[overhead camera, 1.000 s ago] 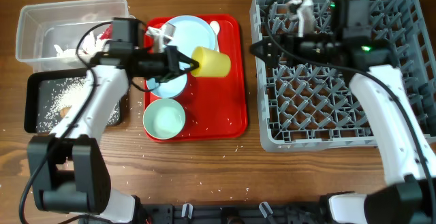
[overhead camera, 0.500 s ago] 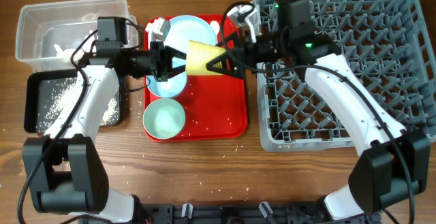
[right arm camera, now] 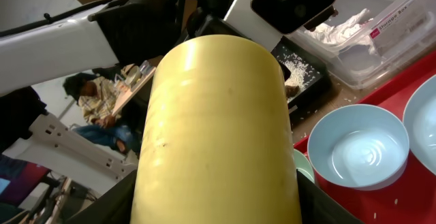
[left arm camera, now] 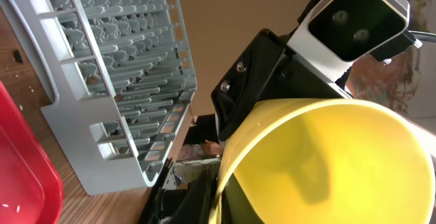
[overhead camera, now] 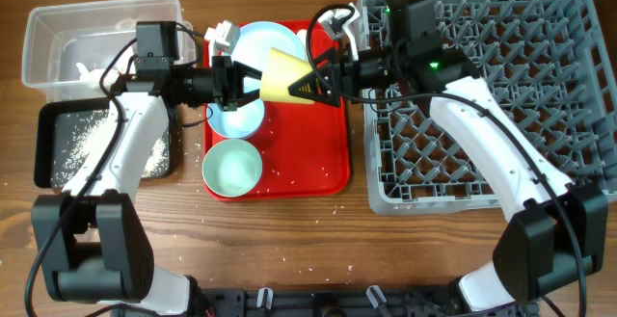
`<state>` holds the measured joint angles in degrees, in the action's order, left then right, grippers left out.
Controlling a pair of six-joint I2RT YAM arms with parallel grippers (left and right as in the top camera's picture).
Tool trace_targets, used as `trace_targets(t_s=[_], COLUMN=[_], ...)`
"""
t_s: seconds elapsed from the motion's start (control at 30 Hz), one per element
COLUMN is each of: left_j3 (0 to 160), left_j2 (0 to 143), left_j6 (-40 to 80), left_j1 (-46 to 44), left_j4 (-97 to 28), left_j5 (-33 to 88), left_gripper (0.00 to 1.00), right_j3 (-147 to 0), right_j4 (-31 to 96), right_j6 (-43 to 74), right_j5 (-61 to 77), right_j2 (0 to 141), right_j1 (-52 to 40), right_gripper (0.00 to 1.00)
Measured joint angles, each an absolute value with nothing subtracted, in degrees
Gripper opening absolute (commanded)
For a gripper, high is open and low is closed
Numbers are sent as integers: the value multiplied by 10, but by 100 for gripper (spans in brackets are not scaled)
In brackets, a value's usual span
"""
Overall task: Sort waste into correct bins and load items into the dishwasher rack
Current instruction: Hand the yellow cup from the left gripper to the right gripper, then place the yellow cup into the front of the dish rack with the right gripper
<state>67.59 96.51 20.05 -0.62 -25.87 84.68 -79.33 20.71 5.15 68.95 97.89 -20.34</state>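
The rack's wires beside the tray are empty, so I will swing my right gripper over them, tip it down, lower the cup [overhead camera: 284,76] among them and let go.
The yellow cup [overhead camera: 284,76] hangs on its side above the red tray [overhead camera: 323,153], held between both arms. My left gripper [overhead camera: 258,86] pinches its wide rim from the left. My right gripper [overhead camera: 307,81] is shut round its narrow end from the right. The cup fills the left wrist view [left arm camera: 327,163] and the right wrist view [right arm camera: 214,129]. On the tray lie the pale plate [overhead camera: 255,39], a white spoon [overhead camera: 304,38] and two pale bowls [overhead camera: 236,117] [overhead camera: 232,168]. The grey rack [overhead camera: 482,144] stands at the right.
The clear bin [overhead camera: 67,42] holds white paper scraps at the far left. The black bin [overhead camera: 58,144] in front of it holds rice. Loose rice grains lie on the tray. The right arm reaches across the rack's left wall.
The right arm swung from over the rack to the tray and closed on the cup's narrow end. The cup turned with its rim to the left. Little has moved in the last half second.
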Motion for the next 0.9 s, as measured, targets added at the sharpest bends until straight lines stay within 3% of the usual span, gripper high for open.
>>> trace_targets(t_s=[0.23, 0.33, 0.43, 0.57, 0.8, 0.9], left_j3=[676, 677, 680, 680, 680, 680], left_j2=[965, 965, 963, 963, 963, 963], left_j6=[205, 205, 204, 204, 204, 204], left_j1=[-6, -6, -8, -42, -109, -113], left_j4=[-259, -279, -359, -406, -407, -408], left_j5=[847, 799, 623, 360, 186, 162], left_gripper=[23, 25, 28, 32, 36, 36], right_j3=[-793, -796, -816, -948, -1005, -991], right_j4=[219, 295, 409, 589, 911, 919], right_j6=[59, 88, 101, 103, 118, 129], right_j5=[665, 559, 437, 233, 101, 100], right_j2=[979, 980, 981, 985, 983, 983], right_j1=[-153, -118, -115, -116, -116, -116], right_gripper=[44, 45, 45, 45, 50, 50])
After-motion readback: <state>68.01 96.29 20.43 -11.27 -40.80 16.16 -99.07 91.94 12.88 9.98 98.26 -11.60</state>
